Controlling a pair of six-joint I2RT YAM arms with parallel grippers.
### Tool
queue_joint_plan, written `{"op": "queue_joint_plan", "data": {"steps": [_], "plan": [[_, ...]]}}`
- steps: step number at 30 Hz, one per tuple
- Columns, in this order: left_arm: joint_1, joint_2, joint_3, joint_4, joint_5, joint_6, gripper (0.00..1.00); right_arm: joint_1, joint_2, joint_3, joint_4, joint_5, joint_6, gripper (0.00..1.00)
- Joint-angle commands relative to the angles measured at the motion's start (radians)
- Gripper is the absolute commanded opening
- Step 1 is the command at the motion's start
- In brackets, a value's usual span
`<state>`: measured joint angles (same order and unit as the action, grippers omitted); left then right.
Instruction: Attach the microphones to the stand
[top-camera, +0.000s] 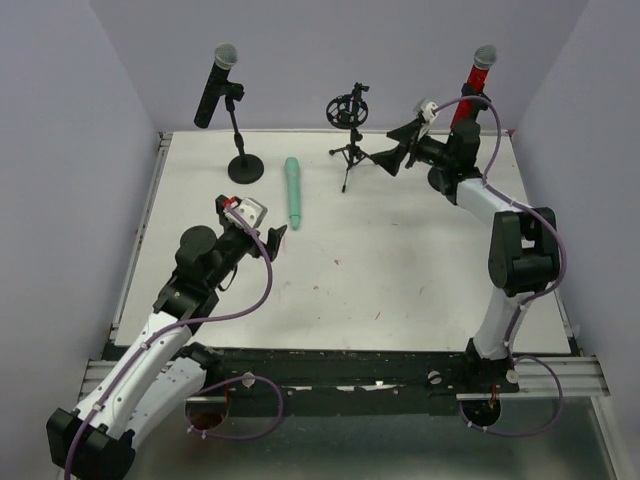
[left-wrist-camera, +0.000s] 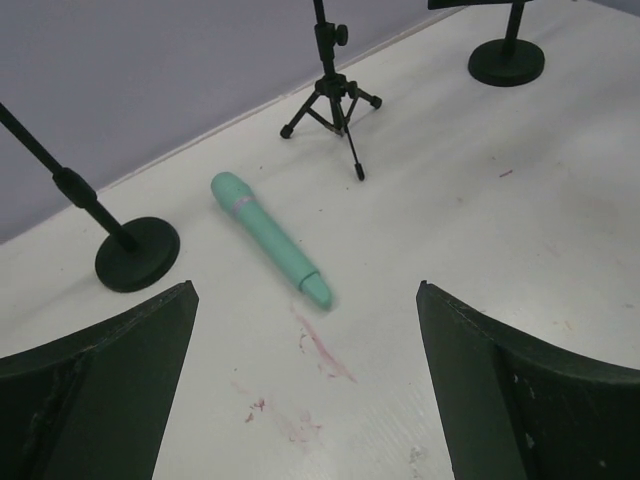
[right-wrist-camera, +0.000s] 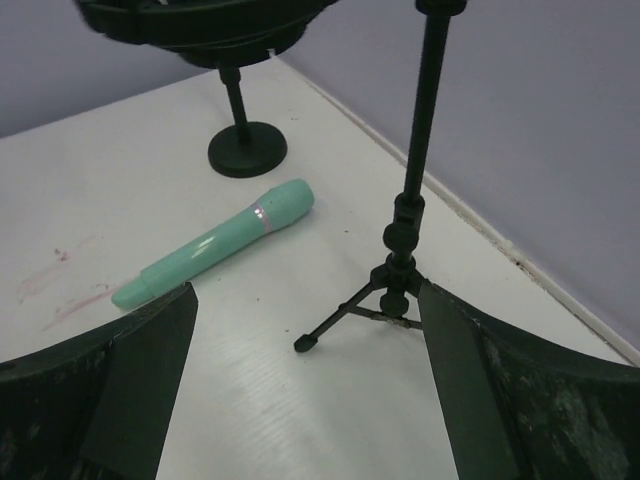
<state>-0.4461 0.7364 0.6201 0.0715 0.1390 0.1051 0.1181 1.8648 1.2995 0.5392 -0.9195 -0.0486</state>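
My right gripper slides its open fingers left in the top view and outward around the tripod's upright pole (top-camera: 355, 134) (right-wrist-camera: 427, 95) next, since the pole stands that way.
The teal-green microphone (top-camera: 292, 192) lies flat on the white table, its tail end pointing toward my left gripper (top-camera: 272, 236). In the left wrist view the teal microphone (left-wrist-camera: 268, 238) lies just ahead of the left gripper (left-wrist-camera: 306, 320), which is open and empty. The black microphone (top-camera: 216, 85) sits tilted in a round-base stand (top-camera: 245, 168) at back left. The red microphone (top-camera: 472, 85) stands at back right, behind my right arm. My right gripper (top-camera: 390, 158) is open and empty beside the tripod stand (top-camera: 349, 155), whose ring mount (top-camera: 349, 108) holds nothing.
In the right wrist view the tripod's legs (right-wrist-camera: 398, 270) stand close ahead of the right gripper (right-wrist-camera: 306, 300), with the teal microphone (right-wrist-camera: 215, 243) and a round base (right-wrist-camera: 247, 148) beyond. A second round base (left-wrist-camera: 507, 62) shows far right. Grey walls enclose the table.
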Motion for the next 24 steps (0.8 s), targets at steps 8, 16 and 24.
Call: {"op": "queue_joint_plan", "data": {"steps": [8,16,24], "plan": [[0.004,0.014,0.003,-0.035,-0.096,0.082,0.98,0.045,0.322,0.368,0.042,0.087,0.127,1.0],[0.006,0.047,0.004,-0.044,-0.124,0.1,0.98,0.074,0.508,0.673,-0.076,0.12,0.095,1.0],[0.009,0.078,0.01,-0.045,-0.13,0.114,0.98,0.087,0.619,0.82,-0.079,0.097,0.133,0.67]]}}
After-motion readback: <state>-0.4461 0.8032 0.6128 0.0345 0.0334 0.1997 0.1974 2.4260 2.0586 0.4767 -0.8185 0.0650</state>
